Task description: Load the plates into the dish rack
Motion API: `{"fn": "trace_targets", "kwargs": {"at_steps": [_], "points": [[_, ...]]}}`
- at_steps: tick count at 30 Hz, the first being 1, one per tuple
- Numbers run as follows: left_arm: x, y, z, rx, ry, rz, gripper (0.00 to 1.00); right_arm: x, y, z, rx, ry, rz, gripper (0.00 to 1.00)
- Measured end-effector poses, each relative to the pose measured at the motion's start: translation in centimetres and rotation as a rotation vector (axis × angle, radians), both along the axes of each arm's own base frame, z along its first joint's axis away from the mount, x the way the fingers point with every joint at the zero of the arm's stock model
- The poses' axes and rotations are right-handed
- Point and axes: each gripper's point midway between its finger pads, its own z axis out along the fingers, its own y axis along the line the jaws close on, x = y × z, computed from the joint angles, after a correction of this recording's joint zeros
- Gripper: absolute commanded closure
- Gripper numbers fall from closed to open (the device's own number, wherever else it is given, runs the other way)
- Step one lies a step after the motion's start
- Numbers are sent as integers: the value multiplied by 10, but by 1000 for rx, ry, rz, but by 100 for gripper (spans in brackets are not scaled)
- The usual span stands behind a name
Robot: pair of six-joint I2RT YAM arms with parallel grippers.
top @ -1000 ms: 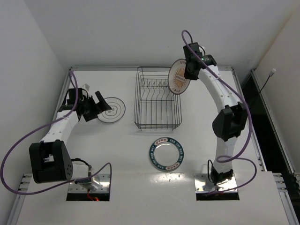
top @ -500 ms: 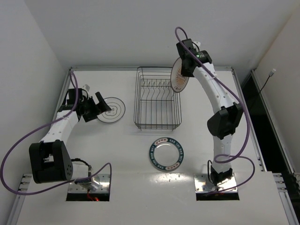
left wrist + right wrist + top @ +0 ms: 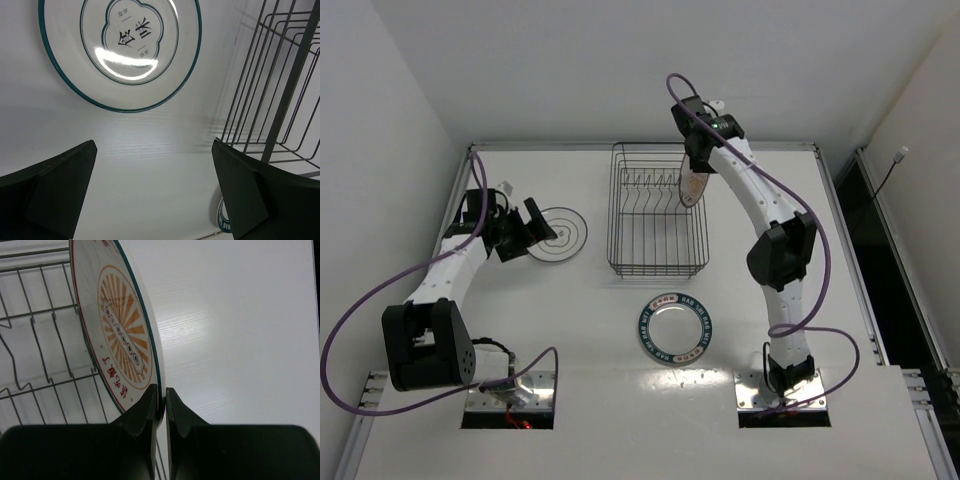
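My right gripper should next move the plate toward the rack's wires (image 3: 50,355), then lower it while pulling back slightly.
My right gripper (image 3: 692,165) is shut on the rim of the white plate with the orange patterned centre (image 3: 689,185) and holds it on edge over the right end of the black wire dish rack (image 3: 656,266). In the right wrist view the plate (image 3: 120,330) stands upright between my pads (image 3: 148,400), beside the rack's prongs (image 3: 50,355). My left gripper (image 3: 535,225) is open, low over the table, just left of the ringed plate (image 3: 563,234), which lies flat and shows in the left wrist view (image 3: 120,50). The teal-rimmed lettered plate (image 3: 675,328) lies flat in front of the rack.
The rack's corner wires (image 3: 280,100) show at the right of the left wrist view. A raised rim (image 3: 640,146) runs along the table's far edge. White walls close the left side and the back.
My right arm has swung left and lowered, carrying the orange plate from beside the rack's right edge to over its right end, turning it more edge-on. The left arm has not moved.
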Motion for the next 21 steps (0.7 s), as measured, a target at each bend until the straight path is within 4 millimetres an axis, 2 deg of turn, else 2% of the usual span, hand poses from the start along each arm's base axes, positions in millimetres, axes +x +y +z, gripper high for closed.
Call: {"fn": "trace_targets", "kwargs": {"at_steps": [4, 9, 11, 15, 17, 19, 21], "points": [[-1, 0, -1, 3, 4, -2, 0, 1, 13, 2, -22, -12, 22, 100], [-1, 1, -1, 5, 7, 0, 0, 2, 24, -6, -34, -4, 52, 99], [-1, 1, -2, 4, 6, 1, 0, 3, 28, -13, -18, 1, 62, 99], [4, 3, -7, -12, 8, 10, 0, -5, 39, -42, 48, 53, 98, 99], [4, 2, -10, -28, 12, 19, 0, -18, 42, -52, 80, 99, 108, 96], [4, 1, -12, -44, 12, 21, 0, -21, 46, -52, 109, 110, 118, 94], [5, -3, -13, -69, 9, 18, 1, -21, 49, -52, 140, 119, 129, 86]]}}
